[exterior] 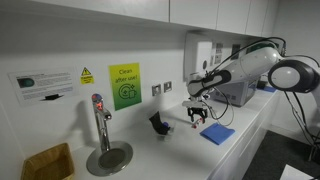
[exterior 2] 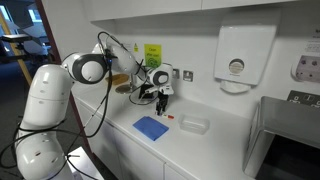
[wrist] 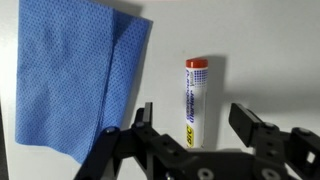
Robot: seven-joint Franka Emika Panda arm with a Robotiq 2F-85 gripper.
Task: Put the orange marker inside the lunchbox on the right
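The marker's body lies between my open fingers. I will next keep my gripper low over the counter and close its fingers onto the marker's white printed body (wrist: 194, 117).
The orange marker (wrist: 196, 85) has a white printed body and an orange cap. It lies on the white counter, pointing away from me in the wrist view. My gripper (wrist: 193, 112) is open, with one jaw on each side of the marker's lower end and neither touching it. In an exterior view the gripper (exterior 2: 162, 103) hangs just above the counter, and the marker (exterior 2: 171, 118) shows as a small red speck under it. The clear lunchbox (exterior 2: 193, 125) sits on the counter to the right of the marker in the second exterior view. The gripper (exterior: 195, 117) also shows in an exterior view.
A flat blue cloth (wrist: 75, 80) lies beside the marker and shows in both exterior views (exterior 2: 152, 127) (exterior: 217, 133). A black cup-like object (exterior: 157, 123) stands near the wall. There is a tap and drain (exterior: 105, 150), and a paper dispenser (exterior 2: 236, 58) on the wall.
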